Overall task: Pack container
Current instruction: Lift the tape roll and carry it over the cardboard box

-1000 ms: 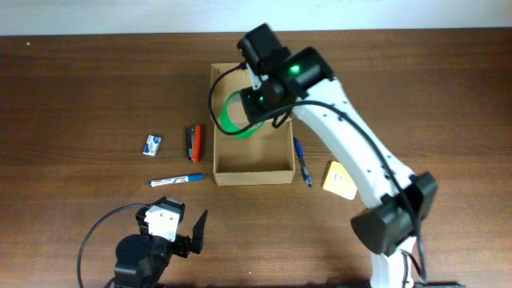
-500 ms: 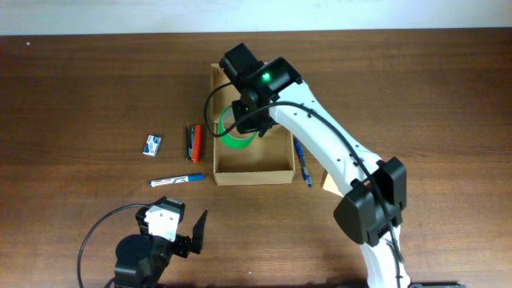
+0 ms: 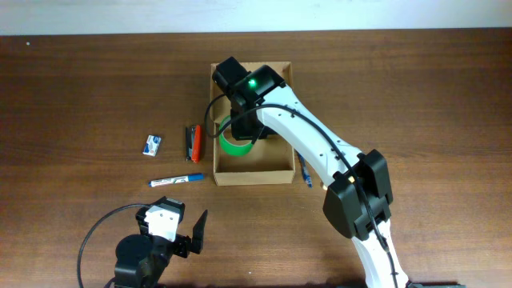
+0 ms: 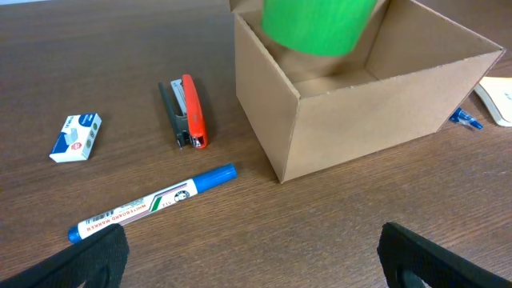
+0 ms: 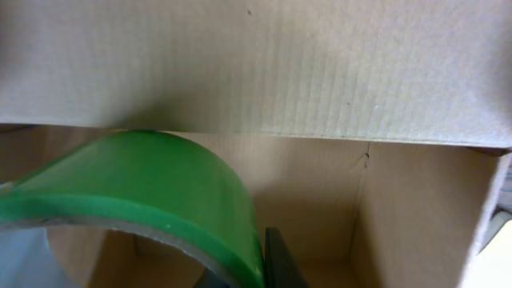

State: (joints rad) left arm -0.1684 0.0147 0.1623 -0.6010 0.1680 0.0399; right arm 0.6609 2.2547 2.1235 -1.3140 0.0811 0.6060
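My right gripper lowers the green tape roll (image 3: 234, 145) deeper into the box next and releases it, since the box's bare bottom lies below my right gripper.
The tan cardboard container (image 3: 252, 172) stands open at the table's middle; it also shows in the left wrist view (image 4: 376, 112) and fills the right wrist view (image 5: 320, 72). My right gripper (image 3: 240, 132) is shut on a green tape roll (image 3: 234, 145), holding it inside the box near its left wall. The roll shows in the left wrist view (image 4: 318, 24) and the right wrist view (image 5: 152, 188). My left gripper (image 3: 186, 232) is open and empty, low at the front left, apart from everything.
Left of the box lie an orange-black stapler (image 3: 193, 142), a blue marker (image 3: 176, 180) and a small blue-white staples box (image 3: 153, 145). Right of the box lie a blue pen (image 3: 303, 170) and a yellow notepad (image 4: 496, 104), mostly under the right arm.
My right gripper moved left and down with the green tape roll, from above the box's middle to its left side. The left arm has not moved.
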